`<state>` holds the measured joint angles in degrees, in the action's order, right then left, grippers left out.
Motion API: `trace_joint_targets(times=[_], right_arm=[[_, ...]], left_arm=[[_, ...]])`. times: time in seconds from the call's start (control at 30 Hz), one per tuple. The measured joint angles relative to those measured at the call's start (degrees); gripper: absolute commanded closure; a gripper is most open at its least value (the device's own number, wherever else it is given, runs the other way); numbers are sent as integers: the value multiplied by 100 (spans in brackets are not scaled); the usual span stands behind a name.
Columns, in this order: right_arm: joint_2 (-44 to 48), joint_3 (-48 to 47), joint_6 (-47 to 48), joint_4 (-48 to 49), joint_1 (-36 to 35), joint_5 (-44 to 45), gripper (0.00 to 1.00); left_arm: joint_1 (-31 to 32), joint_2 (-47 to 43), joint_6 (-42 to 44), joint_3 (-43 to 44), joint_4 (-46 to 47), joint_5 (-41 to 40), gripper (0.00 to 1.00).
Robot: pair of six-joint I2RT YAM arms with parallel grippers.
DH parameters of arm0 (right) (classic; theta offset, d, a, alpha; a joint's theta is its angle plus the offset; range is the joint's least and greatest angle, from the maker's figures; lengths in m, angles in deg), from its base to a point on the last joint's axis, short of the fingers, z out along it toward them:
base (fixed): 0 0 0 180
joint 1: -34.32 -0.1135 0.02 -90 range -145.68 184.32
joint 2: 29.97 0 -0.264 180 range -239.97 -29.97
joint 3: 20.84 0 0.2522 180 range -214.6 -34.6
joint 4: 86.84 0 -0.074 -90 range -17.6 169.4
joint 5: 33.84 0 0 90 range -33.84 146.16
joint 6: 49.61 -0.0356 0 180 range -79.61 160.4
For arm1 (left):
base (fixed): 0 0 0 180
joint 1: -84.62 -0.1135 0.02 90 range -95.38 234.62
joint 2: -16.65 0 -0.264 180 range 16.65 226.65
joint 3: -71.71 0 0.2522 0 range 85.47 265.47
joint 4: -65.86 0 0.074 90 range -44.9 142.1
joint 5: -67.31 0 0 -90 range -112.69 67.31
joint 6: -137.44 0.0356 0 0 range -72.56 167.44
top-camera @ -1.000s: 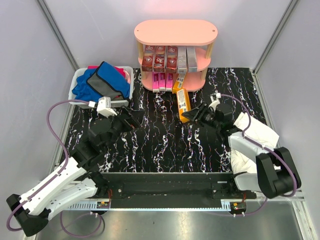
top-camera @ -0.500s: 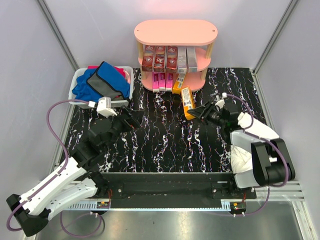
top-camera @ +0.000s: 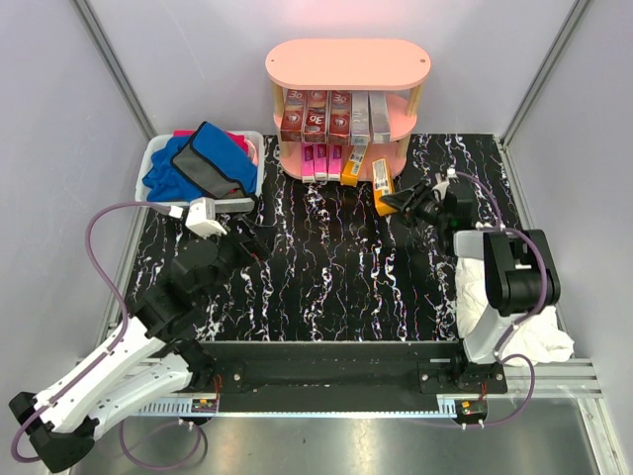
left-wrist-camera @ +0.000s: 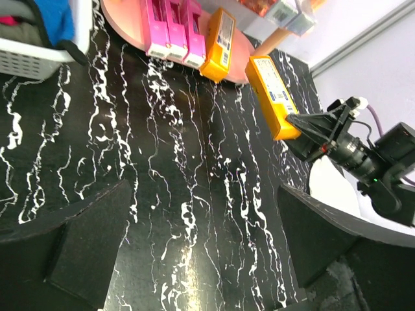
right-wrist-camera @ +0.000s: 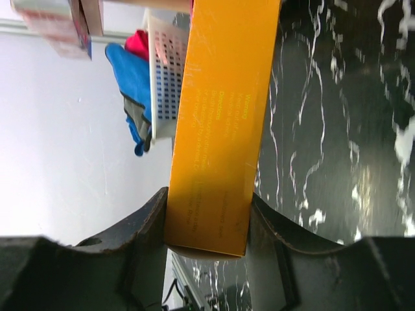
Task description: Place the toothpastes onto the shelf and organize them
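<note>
The right gripper slides the slanted box outward beside the other orange one next, straightening it, and releases it in the free space on the shelf's bottom level.
The salmon-pink shelf (top-camera: 346,61) stands at the back. Its middle tier holds dark red and silver-grey toothpastes (top-camera: 318,114). Its bottom tier holds pink toothpastes (top-camera: 318,158) and one orange box (top-camera: 351,166). My right gripper (top-camera: 400,203) is shut on another orange toothpaste box (top-camera: 382,186), whose far end is at the bottom tier's front edge, right of the other orange box. The held box (right-wrist-camera: 220,123) fills the right wrist view between the fingers (right-wrist-camera: 142,227). My left gripper (top-camera: 252,236) is open and empty over the black mat, well left of the shelf.
A white plastic bin (top-camera: 158,150) with blue and grey cloths (top-camera: 203,158) stands left of the shelf. A white cloth (top-camera: 499,297) lies under the right arm. The black marbled mat (top-camera: 326,277) covers the table. Grey walls enclose the space.
My right gripper has carried the orange box forward and slightly right to the shelf's bottom tier. The left arm has shifted slightly.
</note>
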<state>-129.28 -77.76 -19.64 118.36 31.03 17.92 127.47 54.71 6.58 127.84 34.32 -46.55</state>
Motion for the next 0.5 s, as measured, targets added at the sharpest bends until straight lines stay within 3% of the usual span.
trace_joint_targets(times=[0.5], right_arm=[[-2435,-2297,-468,243,74,-39,78]], left_arm=[[-2,-243,199,0,-356,-197,1]])
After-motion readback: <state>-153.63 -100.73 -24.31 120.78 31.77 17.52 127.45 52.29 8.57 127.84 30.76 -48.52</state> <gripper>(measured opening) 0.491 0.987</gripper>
